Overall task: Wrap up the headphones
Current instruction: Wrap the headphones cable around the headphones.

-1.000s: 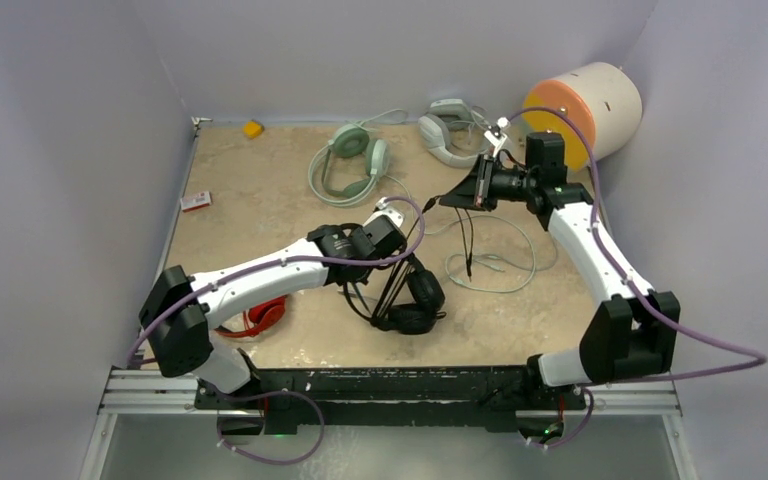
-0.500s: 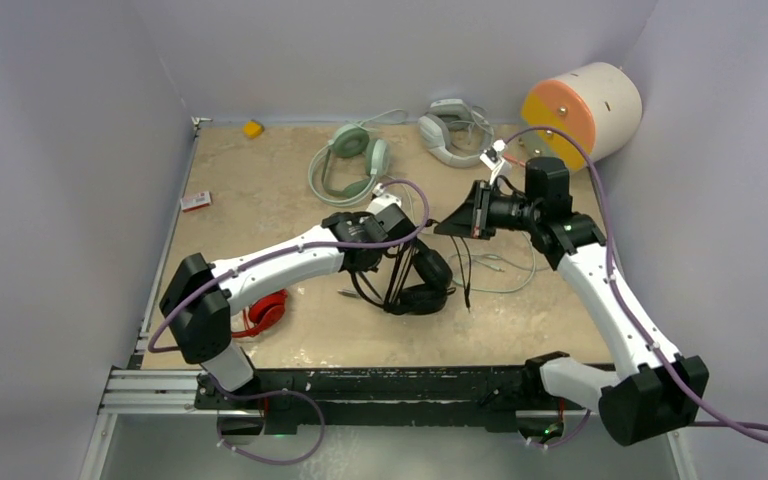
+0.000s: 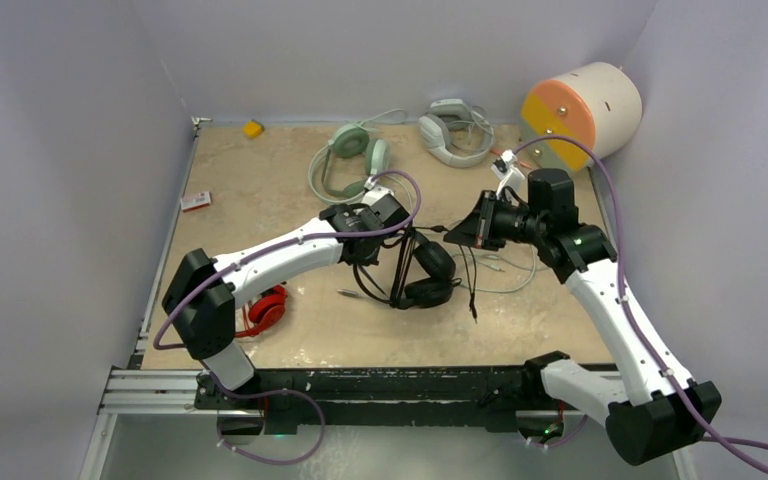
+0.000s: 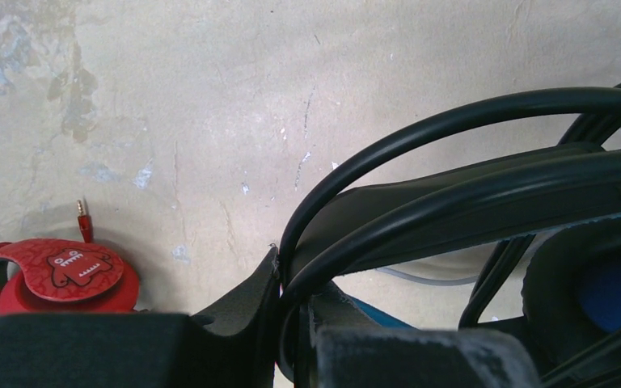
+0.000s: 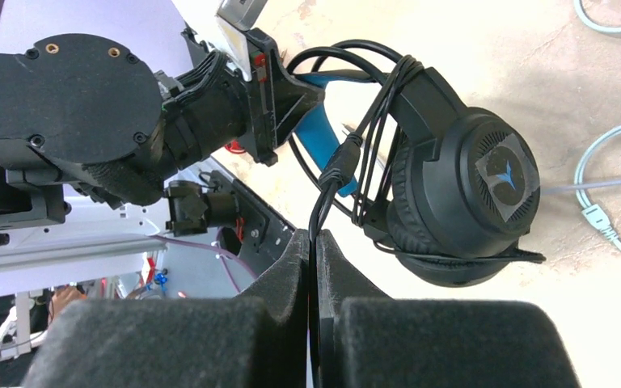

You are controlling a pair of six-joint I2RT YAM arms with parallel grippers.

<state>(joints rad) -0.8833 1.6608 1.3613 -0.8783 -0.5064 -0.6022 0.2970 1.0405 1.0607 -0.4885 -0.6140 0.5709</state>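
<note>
Next, my left gripper moves across and down to release the headset, since bare tabletop by the red box (image 3: 219, 230) lies below, to its left in the top view.
The black headset with blue ear cups (image 3: 430, 280) hangs mid-table from my left gripper (image 3: 385, 243), which is shut on its headband (image 4: 469, 202). My left gripper (image 4: 291, 275) pinches the band's two thin tubes. My right gripper (image 3: 457, 236) sits just right of it, shut on the headset's thin black cable (image 5: 335, 166). The cable's loops lie over the headband, and its free end dangles (image 3: 472, 300). The right wrist view shows the black ear cup (image 5: 469, 194) and the right gripper (image 5: 314, 242). The red-and-black headset (image 3: 265, 312) lies near left. The mint-green headset (image 3: 350, 160) lies at the back.
A grey-white headset (image 3: 450, 130) and an orange-faced cream cylinder (image 3: 580, 110) sit at the back right. A pale cable (image 3: 520, 270) loops on the table under my right arm. A yellow piece (image 3: 252, 128) and a small red box (image 3: 195, 201) lie at the left.
My left gripper has carried the black headset away from the near edge, toward the middle. My right gripper has swung nearer with the cable, close to the headset.
</note>
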